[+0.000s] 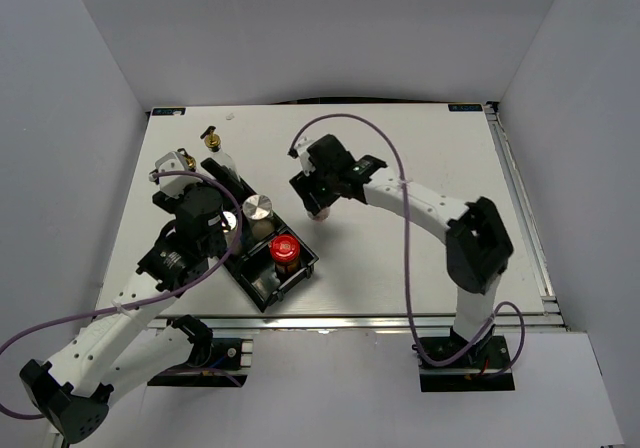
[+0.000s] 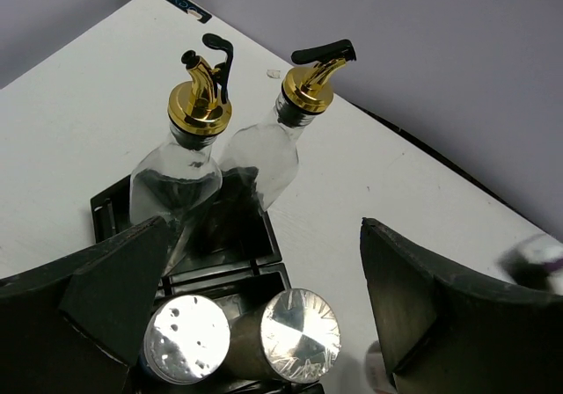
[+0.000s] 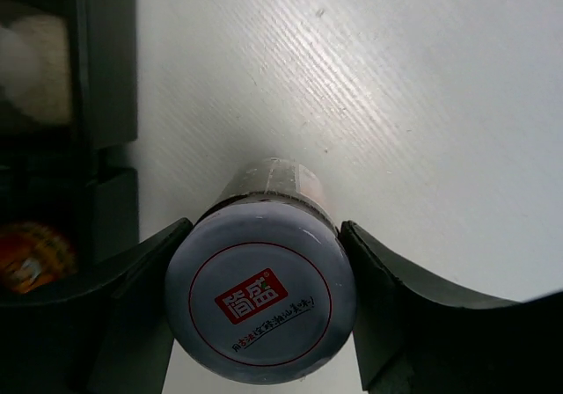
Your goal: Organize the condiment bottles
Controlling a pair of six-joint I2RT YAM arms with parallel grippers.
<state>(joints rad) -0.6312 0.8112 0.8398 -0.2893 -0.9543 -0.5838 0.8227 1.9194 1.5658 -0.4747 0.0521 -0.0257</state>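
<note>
I will next swing my right gripper back and left in the top view, to the empty spot beside the red-lidded jar (image 1: 284, 251), and lower it to release.
My right gripper (image 3: 261, 262) is shut on a short jar with a white lid and a red logo (image 3: 261, 293), both fingers pressed to its sides. In the top view this gripper (image 1: 318, 206) is just right of the black tray (image 1: 262, 290). My left gripper (image 2: 264, 266) is open and empty above two silver-lidded jars (image 2: 186, 350) (image 2: 296, 334) in the tray (image 2: 113, 207). Two tall clear bottles with gold pourers (image 2: 195, 113) (image 2: 299, 91) stand at the tray's far end. A red-lidded jar (image 1: 284, 251) stands in the tray's near part. In the top view the left gripper (image 1: 205, 213) covers part of the tray.
The tray lies diagonally on the white table, left of middle. Grey walls close in the table on three sides. A purple cable (image 1: 400, 168) loops above the right arm.
</note>
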